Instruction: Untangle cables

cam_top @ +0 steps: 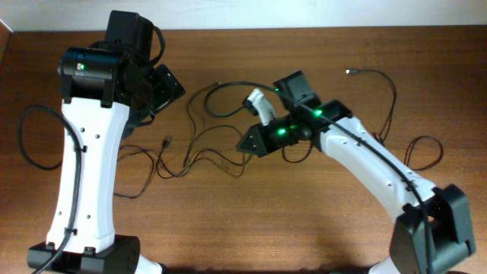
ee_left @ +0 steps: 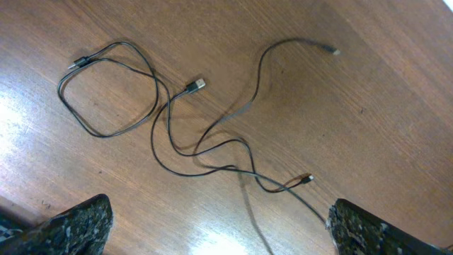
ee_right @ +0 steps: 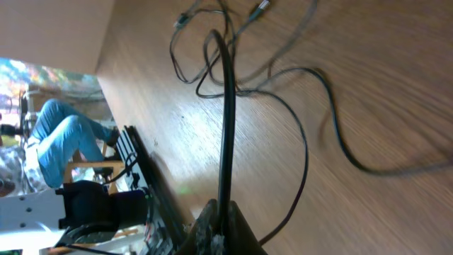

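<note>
The right gripper moves outward and to the right in the overhead view next. It lets go of the held cable beside the curved thin cable [cam_top: 394,93], as it runs into the tangle.
Several thin black cables [cam_top: 199,156] lie in loose, crossing loops on the wooden table between the arms. My right gripper [cam_top: 251,141] is shut on one black cable [ee_right: 227,106], which arches away from its fingers [ee_right: 221,218] toward the tangle. My left gripper [cam_top: 166,87] hovers above the table's left centre, open and empty. In the left wrist view its fingers [ee_left: 216,223] are spread wide over the cables [ee_left: 205,145], with a closed loop [ee_left: 106,92] and a USB plug [ee_left: 196,85] beyond. A black plug [cam_top: 256,98] lies by the right arm.
Another thin cable [cam_top: 384,84] with a small plug end [cam_top: 350,71] curves at the back right, and a loop [cam_top: 426,148] lies by the right arm. A thick arm cord [cam_top: 27,141] loops at the left. A table edge [ee_right: 106,49] shows in the right wrist view.
</note>
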Motion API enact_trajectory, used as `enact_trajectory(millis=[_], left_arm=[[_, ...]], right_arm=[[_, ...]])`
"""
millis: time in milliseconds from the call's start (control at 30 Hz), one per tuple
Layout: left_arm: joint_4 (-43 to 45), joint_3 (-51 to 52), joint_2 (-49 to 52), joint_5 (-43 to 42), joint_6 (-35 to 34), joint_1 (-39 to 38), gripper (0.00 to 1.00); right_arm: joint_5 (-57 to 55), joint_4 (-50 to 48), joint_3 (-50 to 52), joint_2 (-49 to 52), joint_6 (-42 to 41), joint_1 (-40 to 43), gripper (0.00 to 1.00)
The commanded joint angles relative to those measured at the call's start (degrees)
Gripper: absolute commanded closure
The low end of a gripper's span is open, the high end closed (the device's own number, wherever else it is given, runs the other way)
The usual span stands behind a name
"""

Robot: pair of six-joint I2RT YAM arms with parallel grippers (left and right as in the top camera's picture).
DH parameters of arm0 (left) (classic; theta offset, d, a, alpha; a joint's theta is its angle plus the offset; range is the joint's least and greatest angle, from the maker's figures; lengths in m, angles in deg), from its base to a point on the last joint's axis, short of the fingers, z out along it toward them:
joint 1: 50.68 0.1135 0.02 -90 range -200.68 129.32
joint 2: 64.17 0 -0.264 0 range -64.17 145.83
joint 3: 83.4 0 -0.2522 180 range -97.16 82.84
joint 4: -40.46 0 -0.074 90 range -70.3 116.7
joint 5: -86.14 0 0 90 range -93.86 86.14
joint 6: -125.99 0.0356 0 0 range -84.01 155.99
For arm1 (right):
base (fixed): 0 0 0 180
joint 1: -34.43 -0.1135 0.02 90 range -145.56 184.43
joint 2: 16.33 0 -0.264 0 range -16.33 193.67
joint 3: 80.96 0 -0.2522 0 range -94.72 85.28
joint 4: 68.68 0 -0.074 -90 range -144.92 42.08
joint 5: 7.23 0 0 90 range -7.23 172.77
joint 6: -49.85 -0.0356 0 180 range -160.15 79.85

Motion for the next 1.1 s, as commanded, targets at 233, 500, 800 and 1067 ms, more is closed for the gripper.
enact_trajectory(millis=[233, 500, 800, 1067], left_arm=[[-0.1, -0.5, -0.5, 1.3, 0.9, 0.2, 0.01], [-0.1, -0.5, -0.5, 1.3, 0.9, 0.2, 0.01], [-0.1, -0.5, -0.5, 1.3, 0.9, 0.2, 0.01], [-0.1, -0.5, -0.5, 1.3, 0.9, 0.2, 0.01]], right_arm=[[-0.5, 10.7, -26.4, -13.7, 0.1, 7.5, 0.96], [-1.7, 9.3, -40.1, -14.0, 0.1, 29.6, 0.96], [-8.5, 22.6, -39.9, -0.5, 0.1, 42.4, 0.96], [-10.5, 34.2, -39.9, 19.9, 0.1, 42.4, 0.96]])
